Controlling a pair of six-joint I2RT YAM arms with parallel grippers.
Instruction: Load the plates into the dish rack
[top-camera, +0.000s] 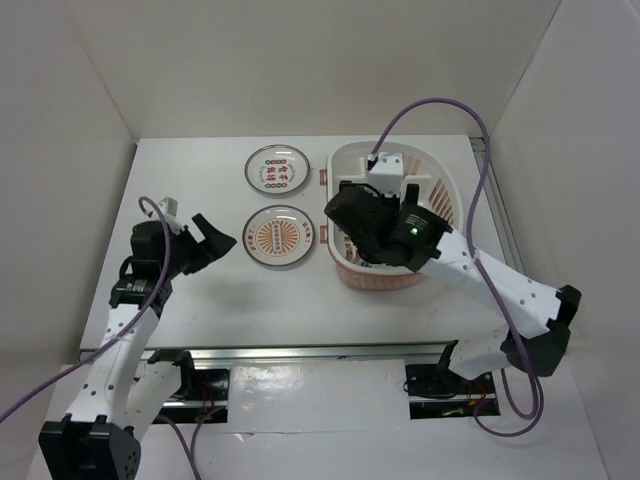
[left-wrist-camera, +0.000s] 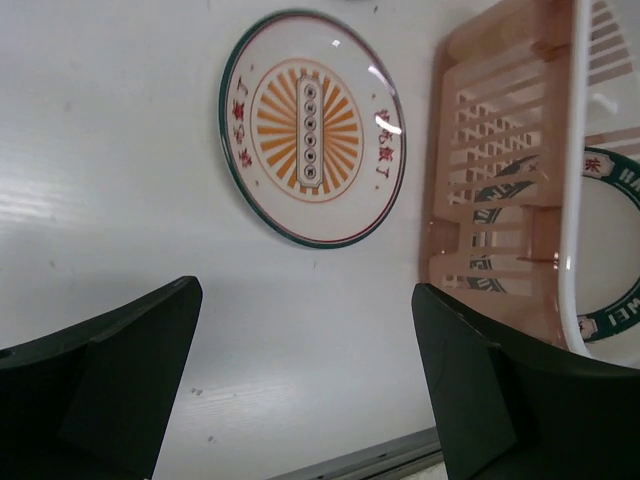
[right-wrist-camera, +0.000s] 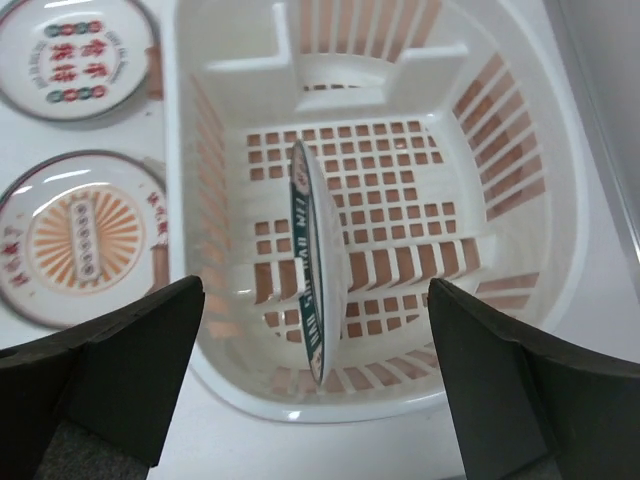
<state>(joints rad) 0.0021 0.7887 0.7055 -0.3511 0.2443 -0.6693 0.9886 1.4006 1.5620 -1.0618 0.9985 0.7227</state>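
Observation:
The rack (top-camera: 440, 180) crowds the opposite side of the plate, so the left gripper will next move down and to the right in the top view onto the sunburst plate's nearest rim (top-camera: 248, 248).
The pink-and-white dish rack (top-camera: 440, 180) stands at the table's right; it also shows in the right wrist view (right-wrist-camera: 560, 200) and the left wrist view (left-wrist-camera: 470, 200). The green-rimmed plate (right-wrist-camera: 318, 270) stands on edge inside it, seen through the rack wall in the left wrist view (left-wrist-camera: 612, 250). The orange sunburst plate (top-camera: 281, 236) (left-wrist-camera: 310, 125) (right-wrist-camera: 75, 240) and the red-green character plate (top-camera: 278, 167) (right-wrist-camera: 70, 55) lie flat on the table left of the rack. My right gripper (right-wrist-camera: 315, 385) is open and empty above the rack. My left gripper (top-camera: 212, 243) (left-wrist-camera: 300, 390) is open and empty, left of the sunburst plate.
White walls enclose the table on three sides. The table's front metal edge (left-wrist-camera: 380, 455) shows at the bottom of the left wrist view. A purple cable (top-camera: 440, 105) loops over the rack's far side.

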